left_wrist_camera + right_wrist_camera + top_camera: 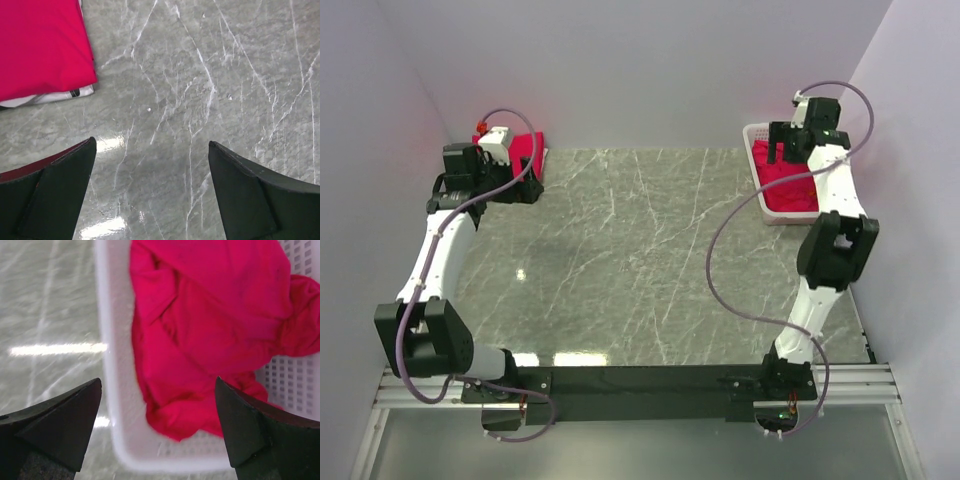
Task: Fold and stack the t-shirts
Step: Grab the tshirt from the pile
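The cloth there lies uncovered below my open fingers, so my right gripper should go down into the white basket, onto the fold at the crumpled heap's middle [785, 166] [189, 347].
A folded crimson t-shirt [527, 148] lies flat at the table's back left corner; in the left wrist view this folded t-shirt [40, 45] fills the upper left, with a white edge under it. My left gripper [528, 190] [151, 142] hovers open just beside it, over bare marble, holding nothing. Crumpled crimson t-shirts [790, 190] [210, 325] are heaped in the white basket [756, 165] at the back right. My right gripper [788, 158] [158, 380] hangs open above the basket's near rim [107, 365], with nothing between its jaws.
The grey marble table [640, 250] stretches between the two arms. White walls close in the back and both sides. The basket stands against the right wall. Purple cables loop off both arms.
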Available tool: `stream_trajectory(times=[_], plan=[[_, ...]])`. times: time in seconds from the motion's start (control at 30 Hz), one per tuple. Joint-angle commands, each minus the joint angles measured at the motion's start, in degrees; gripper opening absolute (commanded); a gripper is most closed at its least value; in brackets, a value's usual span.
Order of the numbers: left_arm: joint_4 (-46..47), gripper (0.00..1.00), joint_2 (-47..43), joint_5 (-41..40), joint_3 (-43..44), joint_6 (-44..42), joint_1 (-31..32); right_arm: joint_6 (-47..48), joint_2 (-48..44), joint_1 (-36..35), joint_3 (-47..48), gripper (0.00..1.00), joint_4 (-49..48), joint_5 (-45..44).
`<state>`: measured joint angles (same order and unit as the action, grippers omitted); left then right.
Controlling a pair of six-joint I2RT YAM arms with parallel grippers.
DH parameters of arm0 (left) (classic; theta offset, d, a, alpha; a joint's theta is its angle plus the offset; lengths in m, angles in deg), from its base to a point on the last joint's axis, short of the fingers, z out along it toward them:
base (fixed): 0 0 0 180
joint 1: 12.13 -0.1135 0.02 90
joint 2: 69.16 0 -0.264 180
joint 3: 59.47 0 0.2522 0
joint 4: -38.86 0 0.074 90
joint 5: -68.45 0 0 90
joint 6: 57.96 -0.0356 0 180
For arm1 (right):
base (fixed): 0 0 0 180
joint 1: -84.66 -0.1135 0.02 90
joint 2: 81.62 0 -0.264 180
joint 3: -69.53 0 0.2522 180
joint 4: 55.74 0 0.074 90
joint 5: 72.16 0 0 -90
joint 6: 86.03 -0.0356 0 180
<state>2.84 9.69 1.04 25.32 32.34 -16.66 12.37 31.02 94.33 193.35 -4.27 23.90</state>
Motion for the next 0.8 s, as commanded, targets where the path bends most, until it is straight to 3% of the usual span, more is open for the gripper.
stream_trajectory(times=[0.0, 0.27, 0.53, 0.57, 0.6, 0.77], plan=[[-1.1, 0.99, 1.4, -0.6, 2.5, 0.9, -0.1, 1.5, 7.4, 1.0, 8.0, 1.0, -0.1, -5.8], [-1.9, 0.99, 3.6, -1.6, 1.7, 0.3, -0.4, 2.7, 16.0, 1.4, 12.6, 0.9, -3.3, -8.7], [-4.1, 0.98, 6.7, 0.0, 4.8, 0.3, -0.6, 1.7, 16.4, 2.1, 14.9, 0.22, -3.0, -9.0], [-4.0, 0.98, 6.8, 0.1, 5.1, 0.3, -0.7, 1.6, 14.7, 2.0, 14.7, 0.05, -2.9, -8.6], [-3.9, 0.98, 6.8, -0.1, 5.2, 0.3, -0.7, 1.1, 13.7, 2.0, 14.4, 0.0, -2.9, -8.4], [-4.2, 0.98, 6.8, 1.1, 6.0, 0.5, -1.0, -0.2, 4.3, 2.0, 11.4, 0.0, -3.9, -8.1]])
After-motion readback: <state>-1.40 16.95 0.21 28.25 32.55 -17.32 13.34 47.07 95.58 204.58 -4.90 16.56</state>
